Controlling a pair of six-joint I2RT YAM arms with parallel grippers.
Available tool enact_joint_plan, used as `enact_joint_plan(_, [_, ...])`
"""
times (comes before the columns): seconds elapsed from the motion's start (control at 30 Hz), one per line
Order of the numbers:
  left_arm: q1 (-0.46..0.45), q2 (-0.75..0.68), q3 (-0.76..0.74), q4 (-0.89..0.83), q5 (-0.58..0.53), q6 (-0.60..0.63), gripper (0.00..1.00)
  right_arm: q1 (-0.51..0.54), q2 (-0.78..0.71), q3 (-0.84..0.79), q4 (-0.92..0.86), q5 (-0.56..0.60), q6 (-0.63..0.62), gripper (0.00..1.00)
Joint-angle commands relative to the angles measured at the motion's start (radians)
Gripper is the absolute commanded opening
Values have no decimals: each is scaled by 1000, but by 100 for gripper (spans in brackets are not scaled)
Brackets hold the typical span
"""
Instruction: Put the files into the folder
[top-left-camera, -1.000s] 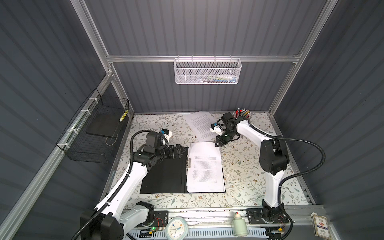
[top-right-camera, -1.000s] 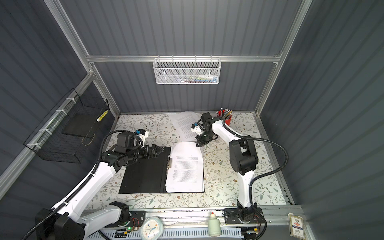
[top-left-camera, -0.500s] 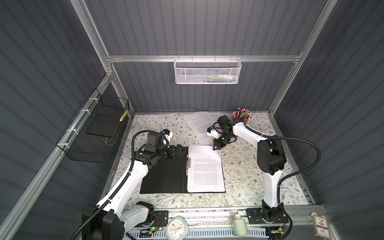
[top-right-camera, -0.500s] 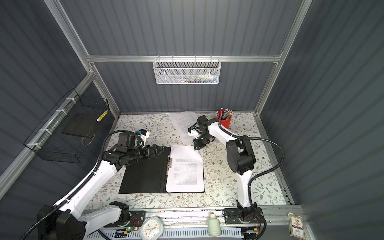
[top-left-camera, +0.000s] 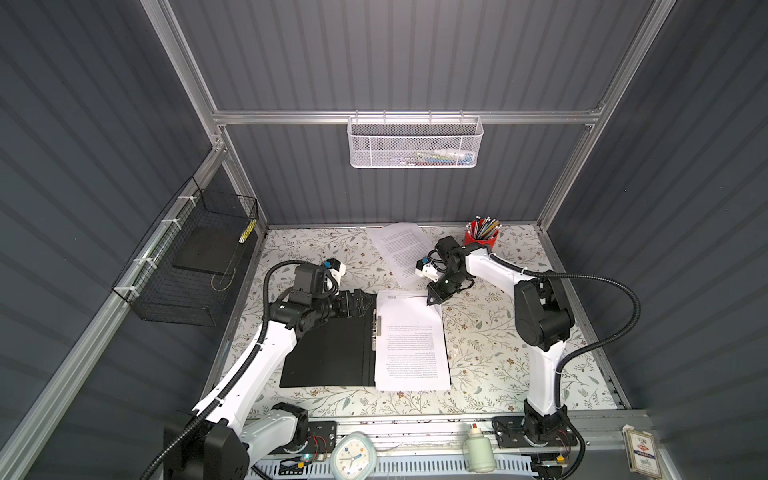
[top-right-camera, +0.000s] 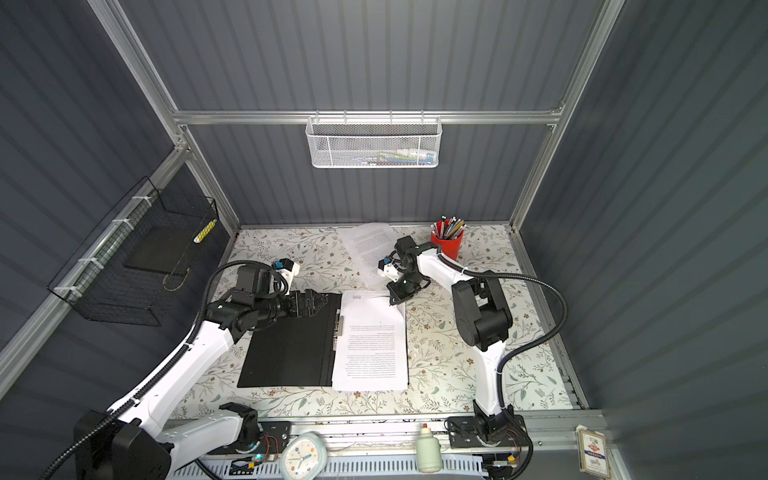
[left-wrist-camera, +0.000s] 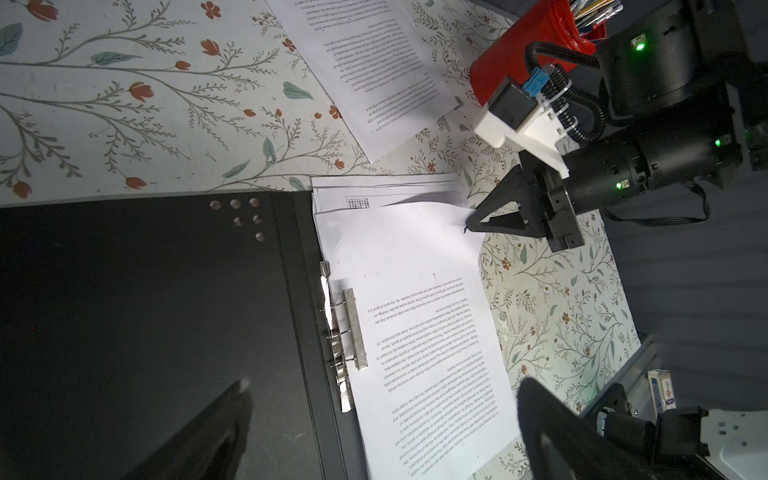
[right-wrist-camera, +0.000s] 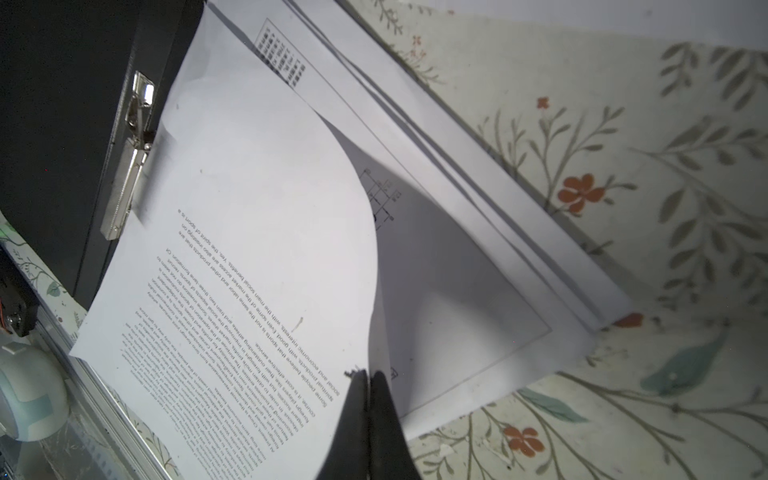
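The top sheet (right-wrist-camera: 249, 208) ends before it reaches the stack's far edge, so the robot's right gripper next needs to move outward toward the stack's far corner by the pen cup (right-wrist-camera: 582, 339) and let the sheet go.
The folder (top-left-camera: 328, 353) (top-right-camera: 291, 349) lies open on the table, black inside up, with a metal spine clip (left-wrist-camera: 353, 328) (right-wrist-camera: 124, 187). A stack of printed sheets (top-left-camera: 411, 345) (top-right-camera: 370, 349) rests on its right half. My right gripper (top-left-camera: 430, 300) (top-right-camera: 391, 300) (right-wrist-camera: 368, 374) is shut on the far right corner of the top sheet (left-wrist-camera: 415, 291) (right-wrist-camera: 249, 208), which curls up off a diagram sheet (right-wrist-camera: 436, 270). More loose printed sheets (top-left-camera: 401, 249) (top-right-camera: 370, 249) (left-wrist-camera: 374, 62) lie near the back wall. My left gripper (top-left-camera: 370, 304) (top-right-camera: 324, 303) (left-wrist-camera: 384, 384) hovers open and empty above the folder's far edge by the spine.
A red pen cup (top-left-camera: 481, 239) (top-right-camera: 446, 245) stands at the back right, behind the right arm. A black wire basket (top-left-camera: 199, 257) hangs on the left wall and a white mesh basket (top-left-camera: 415, 143) on the back wall. A clock (top-left-camera: 353, 455) and bottle (top-left-camera: 478, 451) sit on the front rail.
My right gripper has moved a little forward and left, carrying the top sheet's corner over the stack. The left arm has barely moved.
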Motion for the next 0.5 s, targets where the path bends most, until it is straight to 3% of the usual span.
enact_joint_plan(0.0, [5,-1,14,-14,18,5,100,-10,24,53,1,-4,42,0])
enact_joint_plan(0.47, [5,20,23,-9,30,6,100,-30,72,110,-19,1,92,0])
